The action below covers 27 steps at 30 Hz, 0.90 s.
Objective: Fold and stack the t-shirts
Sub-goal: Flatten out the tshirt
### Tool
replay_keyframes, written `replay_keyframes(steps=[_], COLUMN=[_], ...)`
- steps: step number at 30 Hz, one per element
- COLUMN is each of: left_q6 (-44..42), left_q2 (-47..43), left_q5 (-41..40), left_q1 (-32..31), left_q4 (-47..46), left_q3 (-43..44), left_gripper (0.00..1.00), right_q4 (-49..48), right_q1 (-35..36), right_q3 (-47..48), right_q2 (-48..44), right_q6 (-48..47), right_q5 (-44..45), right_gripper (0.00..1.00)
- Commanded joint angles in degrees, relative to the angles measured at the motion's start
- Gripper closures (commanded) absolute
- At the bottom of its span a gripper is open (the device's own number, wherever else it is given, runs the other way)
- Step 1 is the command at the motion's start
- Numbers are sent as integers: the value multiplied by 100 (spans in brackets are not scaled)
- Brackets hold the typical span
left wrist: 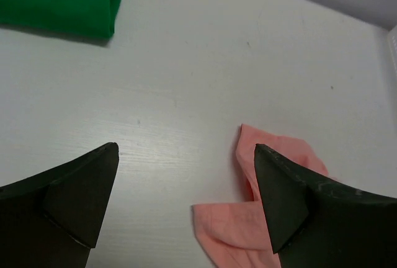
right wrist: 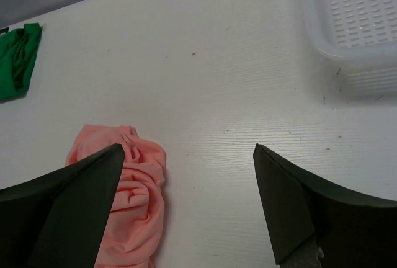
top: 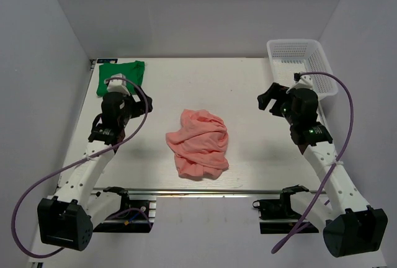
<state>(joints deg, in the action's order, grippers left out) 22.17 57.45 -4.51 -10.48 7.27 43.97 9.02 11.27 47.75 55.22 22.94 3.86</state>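
The left gripper moves down and back toward the salmon-pink t-shirt (top: 198,143) next, onto the salmon-pink t-shirt's corner facing it.
The salmon-pink t-shirt (top: 198,143) lies crumpled in a heap at the middle of the table. It also shows in the left wrist view (left wrist: 248,224) and the right wrist view (right wrist: 133,200). The bright green t-shirt (top: 119,75) lies folded at the far left corner, partly behind my left arm; it also shows in the left wrist view (left wrist: 59,1) and the right wrist view (right wrist: 15,60). My left gripper (top: 141,102) is open and empty, above the table left of the pink shirt. My right gripper (top: 269,99) is open and empty, right of the pink shirt.
A white plastic mesh basket (top: 301,66) stands at the far right corner; its rim shows in the right wrist view (right wrist: 353,26). The white table (top: 248,162) is walled by white panels at the back and sides. A metal rail (top: 198,191) runs along the near edge.
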Motion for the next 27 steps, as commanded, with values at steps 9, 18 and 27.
replay_keyframes(steps=[9,18,27], left_q6=[182,182,287], left_q2=[1680,2946,3562], left_q5=[2217,2490,2254], left_q1=[-112,-385,-1087], left_q4=[231,-208,-420], left_q3=[-573,-731,-714], left_gripper=[3,17,66], right_q4=[-50,-225,-612], right_q1=[51,165,393], right_q3=[-196,-205,286], right_q2=[304,1165,2210], right_q6=[-922,-844,-773], right_q5=[-1721,-1846,-1871], right_gripper=[10,10,10])
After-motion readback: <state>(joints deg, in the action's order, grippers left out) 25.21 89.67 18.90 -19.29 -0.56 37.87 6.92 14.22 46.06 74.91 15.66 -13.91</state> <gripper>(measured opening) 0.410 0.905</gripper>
